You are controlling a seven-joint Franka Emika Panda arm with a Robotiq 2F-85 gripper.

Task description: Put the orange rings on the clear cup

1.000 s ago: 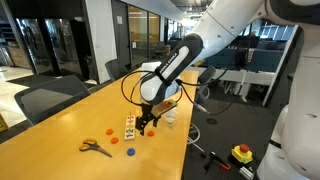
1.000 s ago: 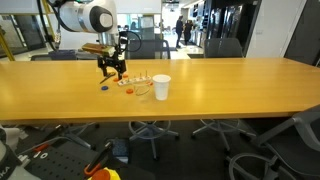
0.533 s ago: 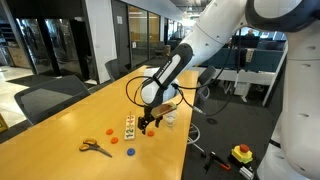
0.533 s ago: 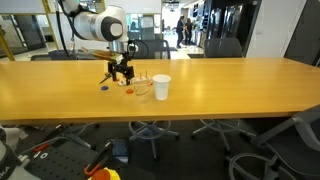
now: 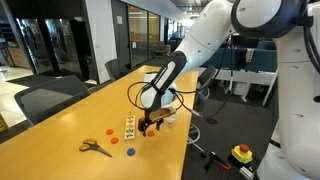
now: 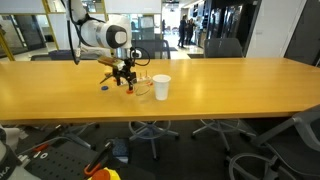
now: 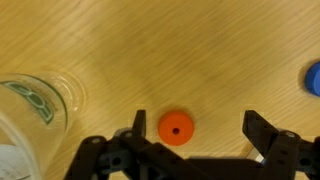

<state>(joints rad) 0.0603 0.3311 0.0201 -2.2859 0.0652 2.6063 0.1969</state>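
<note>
Next, my gripper goes down to the table and closes on the sides of the orange ring (image 7: pixel 176 127), which lies flat below, already between its open fingers.
In the wrist view an orange ring (image 7: pixel 175 127) lies flat on the wooden table, between my open jaws and closer to the left finger (image 7: pixel 139 126). My gripper (image 7: pixel 198 130) is open and empty, low over the table. The clear cup (image 7: pixel 40 100), with a green print, stands just left of the ring. In both exterior views the gripper (image 5: pixel 150 123) (image 6: pixel 127 82) hangs close above the table beside the clear cup (image 6: pixel 144 91). Another orange ring (image 5: pixel 108 130) lies further along the table.
A white cup (image 6: pixel 161 87) stands beside the clear one. A blue ring, orange-handled scissors (image 5: pixel 93 147) and a small numbered board with upright pegs (image 5: pixel 130 127) lie on the table. Office chairs (image 5: pixel 45 98) stand around it.
My gripper has moved toward the cups and come down lower over the table. The rings and cups have not moved.
</note>
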